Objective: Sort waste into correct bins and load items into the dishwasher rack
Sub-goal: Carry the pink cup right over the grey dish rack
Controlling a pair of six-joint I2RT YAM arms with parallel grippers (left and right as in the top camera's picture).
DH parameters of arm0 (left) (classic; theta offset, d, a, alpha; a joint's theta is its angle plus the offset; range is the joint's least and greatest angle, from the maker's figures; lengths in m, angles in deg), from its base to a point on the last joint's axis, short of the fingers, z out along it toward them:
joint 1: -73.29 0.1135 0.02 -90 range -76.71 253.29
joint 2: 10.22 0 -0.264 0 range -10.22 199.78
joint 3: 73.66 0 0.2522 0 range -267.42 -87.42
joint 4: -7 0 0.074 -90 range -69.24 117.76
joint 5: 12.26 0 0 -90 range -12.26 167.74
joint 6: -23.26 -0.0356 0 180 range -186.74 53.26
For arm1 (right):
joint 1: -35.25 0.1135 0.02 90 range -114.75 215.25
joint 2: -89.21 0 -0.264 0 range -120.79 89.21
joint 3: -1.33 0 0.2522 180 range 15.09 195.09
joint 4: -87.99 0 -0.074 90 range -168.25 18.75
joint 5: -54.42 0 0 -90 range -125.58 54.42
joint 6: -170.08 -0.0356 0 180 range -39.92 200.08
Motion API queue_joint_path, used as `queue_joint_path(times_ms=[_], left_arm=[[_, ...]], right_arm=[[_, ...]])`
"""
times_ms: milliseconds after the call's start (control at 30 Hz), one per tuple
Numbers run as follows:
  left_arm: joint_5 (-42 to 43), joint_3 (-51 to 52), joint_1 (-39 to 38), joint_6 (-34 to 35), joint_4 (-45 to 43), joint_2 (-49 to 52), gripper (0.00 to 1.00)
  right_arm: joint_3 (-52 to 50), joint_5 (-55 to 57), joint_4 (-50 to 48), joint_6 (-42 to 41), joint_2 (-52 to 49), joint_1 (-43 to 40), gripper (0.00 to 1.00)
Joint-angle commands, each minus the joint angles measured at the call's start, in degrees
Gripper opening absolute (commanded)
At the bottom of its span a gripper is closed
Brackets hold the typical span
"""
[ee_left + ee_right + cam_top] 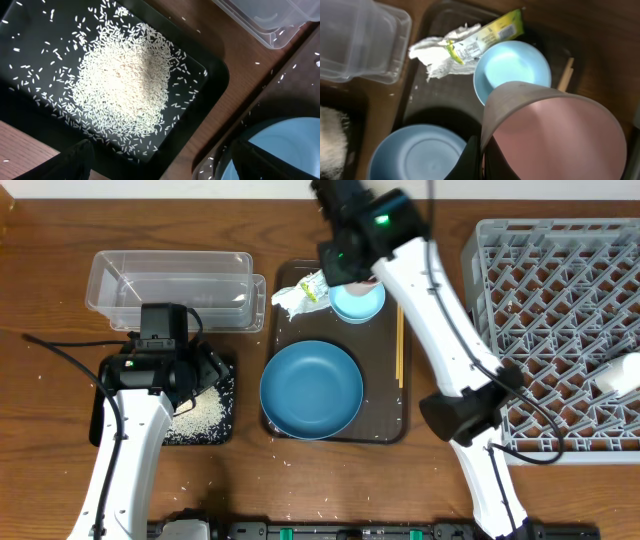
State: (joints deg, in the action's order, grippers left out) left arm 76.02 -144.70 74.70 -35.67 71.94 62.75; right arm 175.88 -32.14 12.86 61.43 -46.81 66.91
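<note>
I should swing my right gripper to the right in the overhead view. I should tilt the pink cup and lower it onto the rack [560, 310] beside the white cup, where the rack's pegs are empty.
My right gripper [482, 160] is shut on the rim of the pink cup [560, 135], holding it above the small light-blue bowl [512, 67]. A crumpled white tissue [437, 52] and a yellow-green wrapper [490, 32] lie beside the bowl. The large dark-blue dish [311, 388] sits lower on the brown tray, and the chopsticks [400, 345] lie along its right side. My left gripper [162, 165] hangs open over the black tray [210, 85], which holds a heap of rice [125, 85]. A white cup [622, 375] lies in the grey rack [560, 310].
The clear tub [170, 285] stands behind the black tray, left of the brown serving tray [285, 280]. Loose rice grains are scattered on the wood around the black tray. The right arm reaches across the brown tray from the front right.
</note>
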Motion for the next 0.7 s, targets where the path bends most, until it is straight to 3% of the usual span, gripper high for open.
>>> queue_joint_path(times_ms=[0,267,667], left_arm=[[-0.7,-0.98,0.28,-0.79,0.22,0.28,0.9],[-0.7,-0.98,0.28,-0.79,0.22,0.28,0.9],[-0.7,-0.98,0.28,-0.76,0.22,0.28,0.9]], right_arm=[[7.26,-1.81,4.07,-1.25,0.39,-3.69,0.01],[10.67,-13.86,6.21,3.58,3.61,-13.49,0.01],[7.76,-17.86,6.23,9.55,10.01,-32.37,0.01]])
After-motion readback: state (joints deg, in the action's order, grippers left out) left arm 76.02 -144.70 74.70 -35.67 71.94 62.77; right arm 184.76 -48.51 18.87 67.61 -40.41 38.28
